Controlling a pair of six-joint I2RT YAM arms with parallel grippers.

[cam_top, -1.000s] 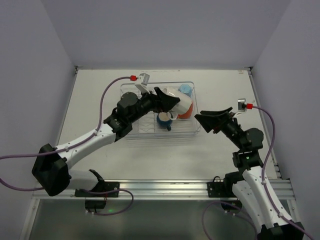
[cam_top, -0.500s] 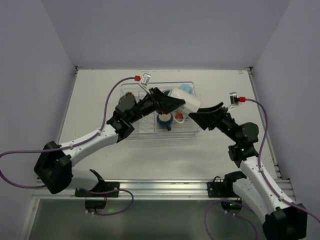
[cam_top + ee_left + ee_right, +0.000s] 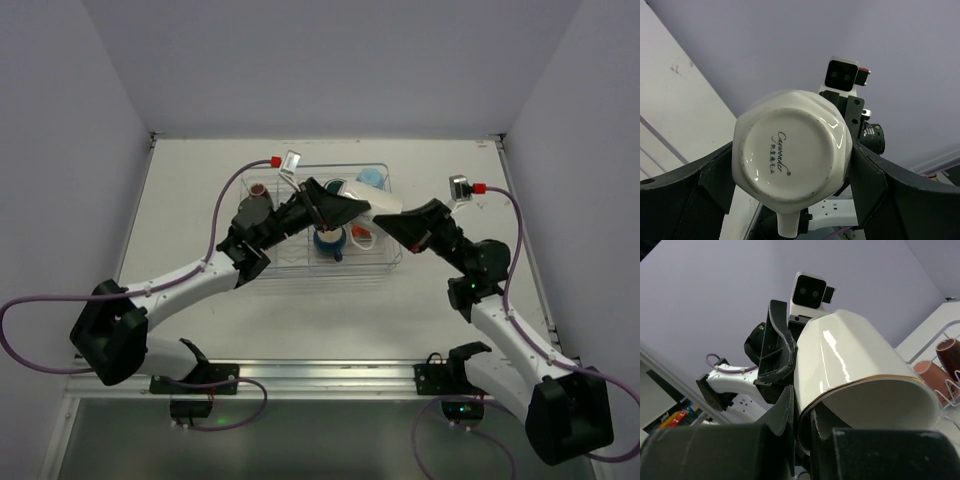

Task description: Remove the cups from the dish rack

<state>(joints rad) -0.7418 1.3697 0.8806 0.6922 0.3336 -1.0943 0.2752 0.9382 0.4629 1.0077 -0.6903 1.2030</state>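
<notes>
I will next move my right gripper outward, turn its fingers down so the sideways mug stands upright, then lower the mug and let it go. The tabletop beside the rack is bare, outward and below.
A white mug [image 3: 378, 205] hangs in the air over the right end of the dish rack [image 3: 300, 264], between both arms. My right gripper [image 3: 392, 225] is shut on its rim, one finger inside the mouth and one outside [image 3: 802, 405]. The left gripper [image 3: 350, 207] flanks the mug's base; in the left wrist view the mug's stamped bottom [image 3: 790, 157] fills the gap between the fingers [image 3: 715, 180], and whether they still press on it cannot be told. Inside the rack sit a navy mug [image 3: 328, 240], an orange mug [image 3: 362, 237], a light blue cup [image 3: 372, 178], a dark teal cup [image 3: 333, 186] and brown tumblers [image 3: 930, 372].
The rack stands at the table's middle back, with bare white tabletop [image 3: 190, 200] to its left and in front. Grey walls close in the left, back and right sides. Purple cables [image 3: 215, 205] loop off both wrists.
The right gripper has reached left to the mug's mouth and shut on its rim. The left arm has carried the mug a little right and higher over the rack's right end.
</notes>
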